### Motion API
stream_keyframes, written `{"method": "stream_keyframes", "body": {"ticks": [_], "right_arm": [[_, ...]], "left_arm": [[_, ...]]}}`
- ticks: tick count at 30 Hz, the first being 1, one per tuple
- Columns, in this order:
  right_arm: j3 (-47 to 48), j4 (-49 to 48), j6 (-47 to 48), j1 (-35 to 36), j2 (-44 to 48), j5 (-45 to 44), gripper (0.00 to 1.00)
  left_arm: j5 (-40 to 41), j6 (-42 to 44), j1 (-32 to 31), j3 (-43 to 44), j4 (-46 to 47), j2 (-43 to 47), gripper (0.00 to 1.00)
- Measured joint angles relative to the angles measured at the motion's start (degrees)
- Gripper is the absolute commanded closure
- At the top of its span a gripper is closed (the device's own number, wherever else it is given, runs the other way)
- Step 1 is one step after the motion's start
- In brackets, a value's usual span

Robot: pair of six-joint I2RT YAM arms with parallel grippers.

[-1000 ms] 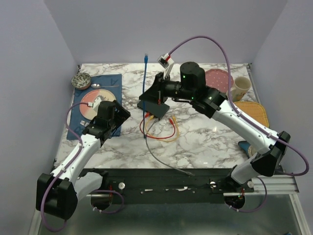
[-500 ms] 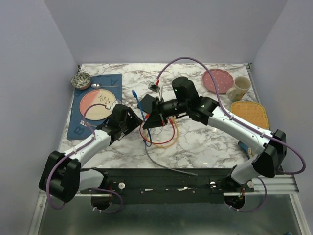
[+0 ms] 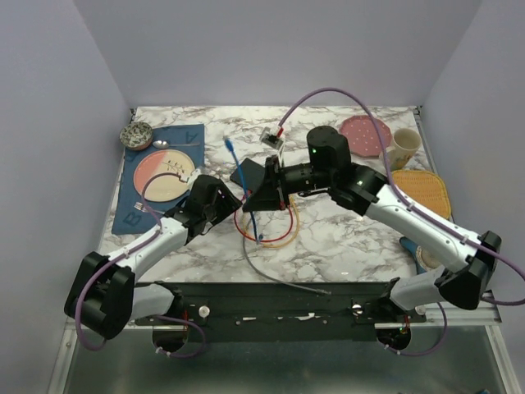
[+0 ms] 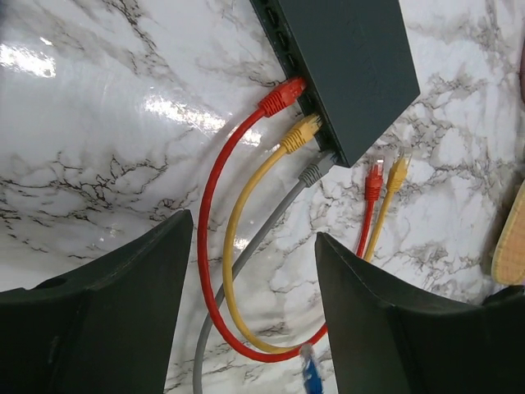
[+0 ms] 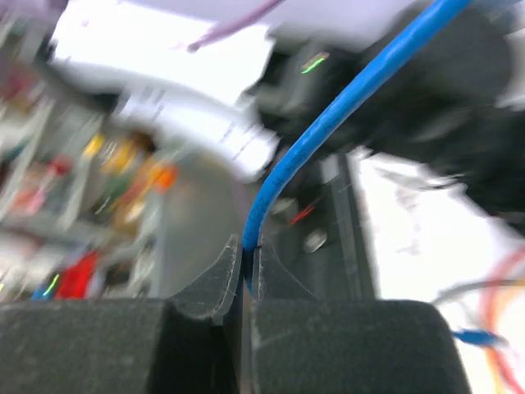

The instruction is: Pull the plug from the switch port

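The right gripper swings outward past the switch next. Then it tilts downward and lowers the blue cable beside the pink plate, where the marble is empty.
The black switch lies on the marble table, partly hidden behind my right gripper in the top view. A red plug, a yellow plug and a grey plug sit in its sockets. My right gripper is shut on a blue cable and holds it above the switch. One blue plug points up and left; the other rests on the table. My left gripper is open and empty, just left of the switch over the cable loops.
Loose red and yellow plug ends lie beside the switch. The grey cable trails to the front edge. A plate on a blue mat and a small bowl sit at the left. A pink plate, mug and orange mat sit at the right.
The blue cable stood upright over the switch a second ago; now it hangs slanted from my right gripper, one end on the table. My left gripper has moved right, up to the switch.
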State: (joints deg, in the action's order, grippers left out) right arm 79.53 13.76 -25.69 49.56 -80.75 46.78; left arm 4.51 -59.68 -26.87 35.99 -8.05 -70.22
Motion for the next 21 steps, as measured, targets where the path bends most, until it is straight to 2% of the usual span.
{"method": "stream_keyframes", "body": {"ticks": [6, 8, 11, 13, 16, 21], "right_arm": [[13.5, 9.2, 0.0, -4.4, -1.1, -34.2, 0.99], [19.5, 11.9, -0.6, -8.2, -4.5, -45.3, 0.99], [26.9, 15.6, -1.5, -13.4, -11.8, -56.1, 0.99], [32.3, 18.1, -2.0, -16.8, -17.9, -60.4, 0.99], [39.3, 22.3, -3.2, -22.0, -28.2, -62.3, 0.99], [41.9, 27.0, -4.0, -29.1, -41.3, -60.7, 0.99]], "left_arm": [[2.7, -0.6, 0.0, -0.9, -1.2, 4.8, 0.28], [3.0, -0.8, 0.0, -1.2, -1.6, 5.4, 0.27], [3.6, -0.9, 0.0, -1.3, -2.2, 5.4, 0.26], [3.8, -1.0, 0.0, -1.3, -2.6, 5.4, 0.26], [4.0, -1.0, 0.0, -1.3, -3.0, 5.4, 0.25], [3.9, -1.0, 0.0, -1.3, -3.1, 4.7, 0.25]]}}
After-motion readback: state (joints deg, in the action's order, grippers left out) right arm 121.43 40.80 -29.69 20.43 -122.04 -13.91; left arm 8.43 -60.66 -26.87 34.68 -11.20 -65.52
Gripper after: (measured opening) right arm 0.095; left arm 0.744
